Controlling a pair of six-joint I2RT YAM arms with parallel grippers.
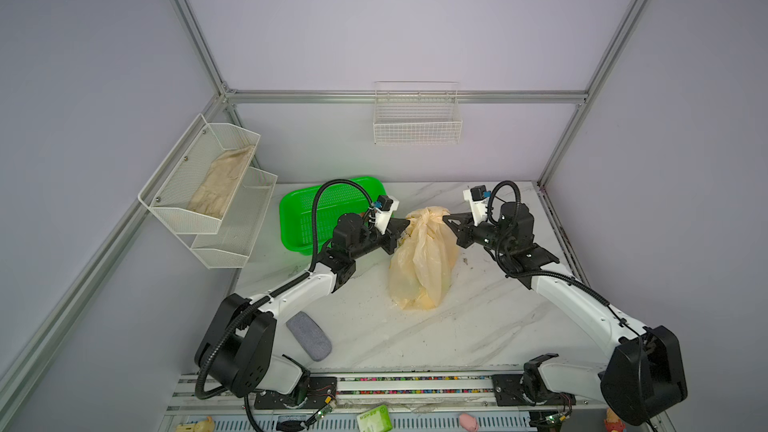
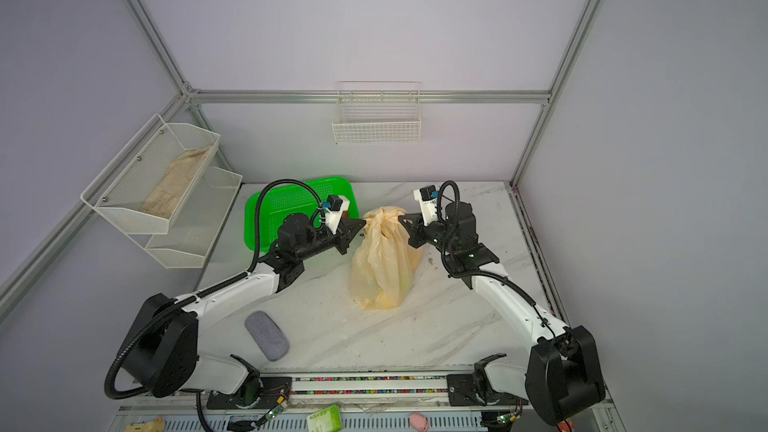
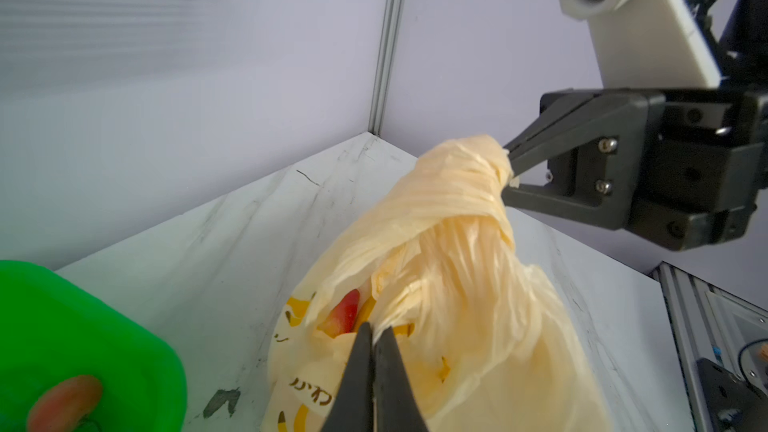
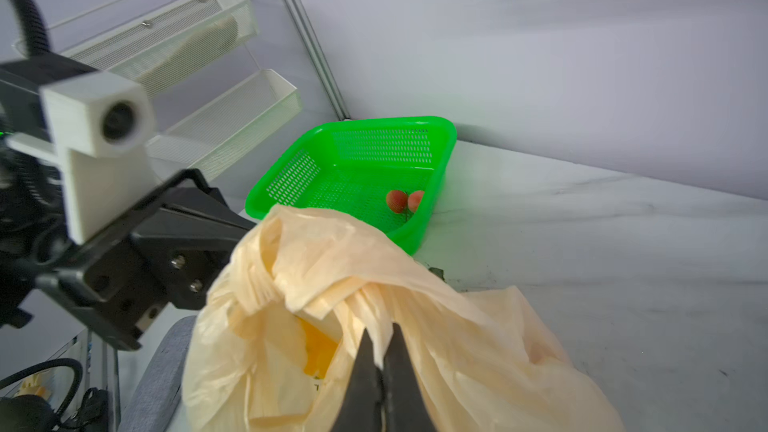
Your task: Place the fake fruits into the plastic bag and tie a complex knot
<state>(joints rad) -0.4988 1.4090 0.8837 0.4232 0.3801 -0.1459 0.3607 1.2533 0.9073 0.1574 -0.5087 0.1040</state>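
Observation:
My left gripper moves down and away from the right gripper next, toward the basket's end (image 1: 377, 185) (image 3: 165, 360), to tighten the bag's loose twisted top, but the bag's film will slip out of its closed fingers.
The plastic bag (image 1: 422, 268) stands upright mid-table, pale orange-cream, its top gathered and twisted into a bunch. My left gripper (image 1: 405, 224) is shut on bag film at the left of that bunch. My right gripper (image 1: 446, 218) is shut on film at the right. In the left wrist view my left gripper (image 3: 376, 332) pinches a fold beside a red fake fruit (image 3: 345, 315) inside the bag (image 3: 478, 284). In the right wrist view my right gripper (image 4: 380, 334) pinches a strip of the bag (image 4: 415, 284), with something yellow (image 4: 318, 347) inside. Two small red cherries (image 4: 405, 200) lie in the green basket.
A green perforated basket (image 1: 307, 209) sits behind my left arm at the back left. A grey pad (image 1: 309, 336) lies front left. A white mesh shelf (image 1: 208, 189) hangs on the left wall and a wire basket (image 1: 417, 122) on the back wall.

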